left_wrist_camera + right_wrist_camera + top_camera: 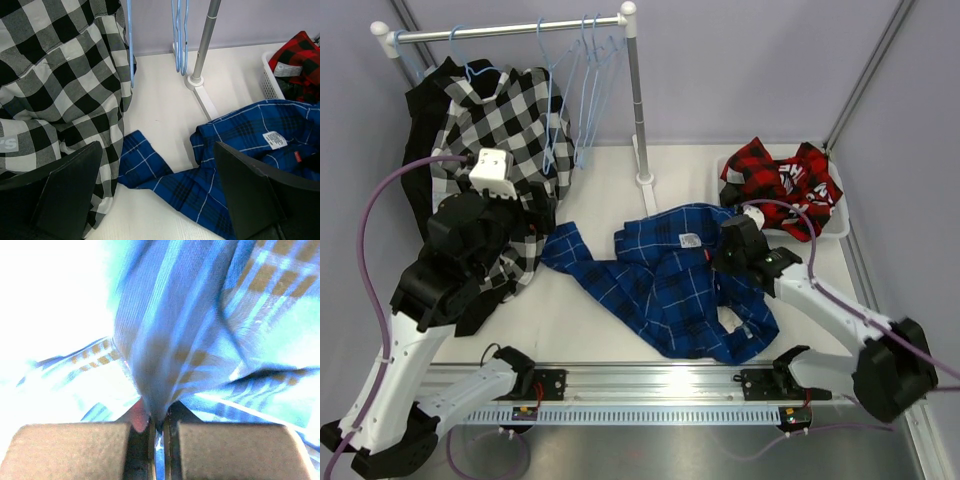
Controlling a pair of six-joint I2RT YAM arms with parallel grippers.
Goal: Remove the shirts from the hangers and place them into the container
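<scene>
The blue shirt is still on the table, so my right gripper needs to lift it, carry it outward over the white container and lower to release it.
A blue shirt with thin white checks (670,285) (240,150) lies crumpled on the table's middle. My right gripper (728,250) (159,432) is shut on a fold of it near its collar end. A black-white check shirt (505,120) (50,75) hangs on a light-blue hanger (470,68), with a black shirt (423,110) behind it. A red-black plaid shirt (780,178) (300,57) lies in the white container (836,236) (270,80) at the right. My left gripper (538,198) (160,195) is open beside the check shirt, holding nothing.
Several empty light-blue hangers (590,80) (179,30) hang on the white-and-metal rail (510,32). Its upright pole (638,110) (205,40) stands on a foot between the hanging shirts and the container. Grey walls close in the back and right.
</scene>
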